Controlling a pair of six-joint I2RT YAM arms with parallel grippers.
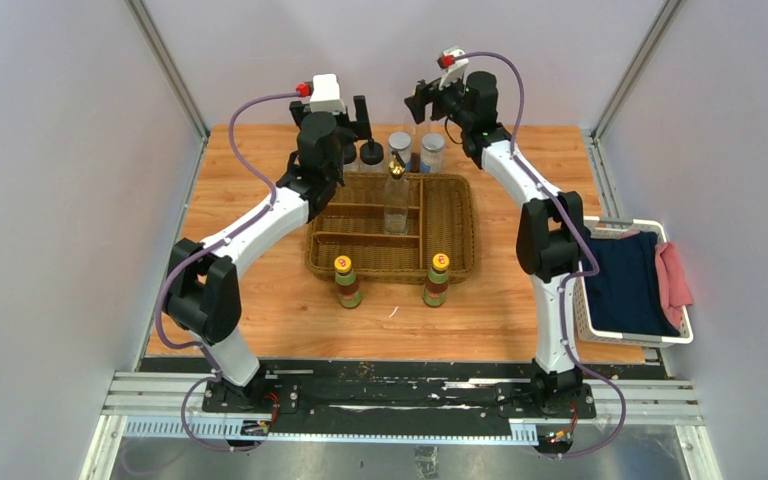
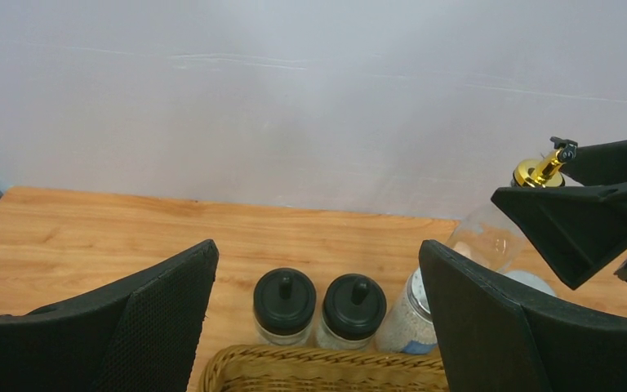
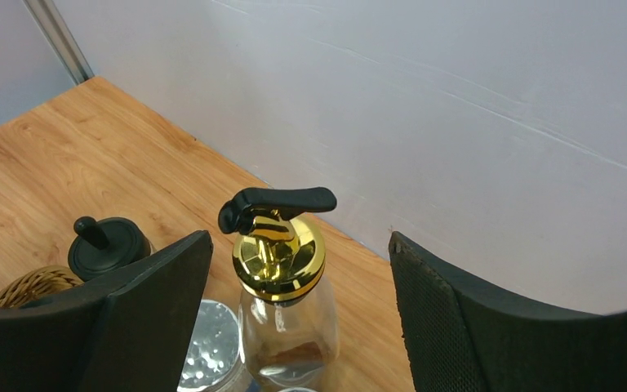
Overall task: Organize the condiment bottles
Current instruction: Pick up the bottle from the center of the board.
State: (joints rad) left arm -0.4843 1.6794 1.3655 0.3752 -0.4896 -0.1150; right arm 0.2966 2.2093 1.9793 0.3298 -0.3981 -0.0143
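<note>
My right gripper, nearly in place, will close next around the gold collar [image 3: 281, 268] of the second bottle between its fingers.
A wicker basket [image 1: 455, 225] sits mid-table with one tall clear gold-topped bottle [image 1: 396, 195] upright inside it. Two yellow-capped bottles [image 1: 347, 282] [image 1: 437, 280] stand in front of it. Behind it stand two black-capped jars [image 2: 284, 304] [image 2: 352, 306] and two grey-lidded jars [image 1: 399, 148] [image 1: 432, 150]. My left gripper [image 2: 317, 245] hangs open above the black-capped pair, holding nothing. My right gripper [image 3: 300, 241] is open, its fingers on either side of a second gold-topped bottle [image 3: 282, 261] without touching it.
A white basket [image 1: 588, 325] holding dark blue and pink cloths sits at the table's right edge. The back wall rises close behind the row of jars. A grey-lidded jar [image 3: 208, 343] and a black-capped jar [image 3: 106, 245] stand left of the right gripper.
</note>
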